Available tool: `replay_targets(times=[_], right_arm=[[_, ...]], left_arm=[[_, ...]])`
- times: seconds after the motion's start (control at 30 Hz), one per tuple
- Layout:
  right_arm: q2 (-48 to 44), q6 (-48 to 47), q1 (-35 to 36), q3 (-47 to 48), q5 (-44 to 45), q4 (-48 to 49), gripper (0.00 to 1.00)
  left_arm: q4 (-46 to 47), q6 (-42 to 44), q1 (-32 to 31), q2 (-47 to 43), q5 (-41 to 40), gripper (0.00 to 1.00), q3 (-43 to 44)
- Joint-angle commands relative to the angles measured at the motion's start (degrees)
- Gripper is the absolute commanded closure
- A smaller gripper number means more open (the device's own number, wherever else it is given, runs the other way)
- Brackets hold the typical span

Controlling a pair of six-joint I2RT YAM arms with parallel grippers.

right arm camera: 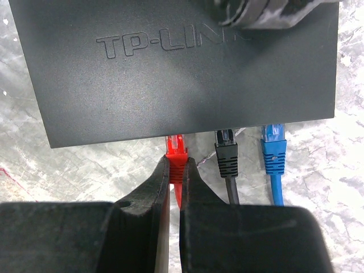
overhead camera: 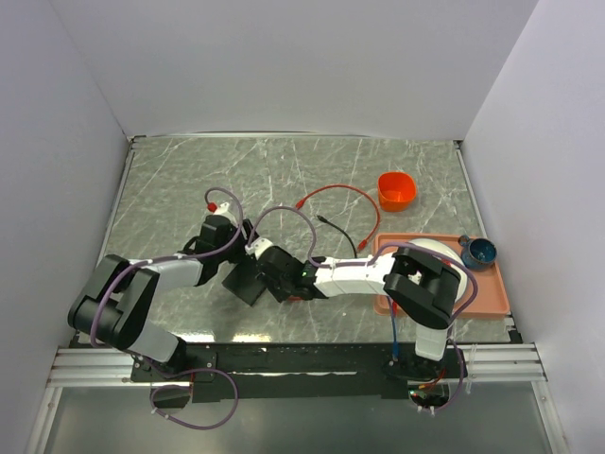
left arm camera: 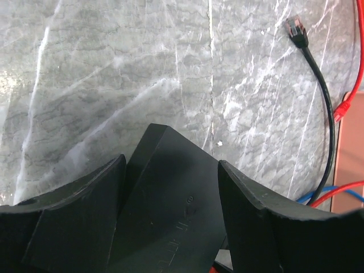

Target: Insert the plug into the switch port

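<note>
The red plug sticks out further than the black plug, so my right gripper should next carry it deeper under the box's near edge (right arm camera: pixel 174 136) before I open.
The switch is a flat matte-black box (right arm camera: pixel 170 68) marked TP-LINK; it lies at mid-table in the top view (overhead camera: pixel 248 284). My right gripper (right arm camera: pixel 177 162) is shut on the red plug (right arm camera: pixel 176 149). The plug's tip is at the box's near edge, at a port, with its front end hidden under that edge. A black plug (right arm camera: pixel 227 152) and a blue plug (right arm camera: pixel 274 149) sit in ports to its right. My left gripper (left arm camera: pixel 170 165) is over the box (left arm camera: pixel 165 205) at its far end, with its fingers (left arm camera: pixel 85 199) still apart.
A salmon-pink tray (overhead camera: pixel 487 298) at the right holds a white object. A blue mug (overhead camera: pixel 477 252) sits on its far corner. An orange cup (overhead camera: pixel 397 190) stands further back. A red cable (overhead camera: pixel 340 192) and a loose black cable end (left arm camera: pixel 296 27) lie on the marble.
</note>
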Motion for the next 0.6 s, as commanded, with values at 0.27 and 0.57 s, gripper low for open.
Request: replay_targets(times=[0.27, 0.57], right_arm=[[-3.0, 0.7, -5.4, 4.9, 7.7, 18.7, 1.00], [-4.3, 1.7, -6.3, 3.7, 7.6, 20.5, 1.00]], left_arm=[[-7.7, -10.4, -9.8, -3.8, 13.5, 0.32, -6.1], [-2.9, -14.2, -14.2, -0.2, 14.1, 0.32, -6.4]])
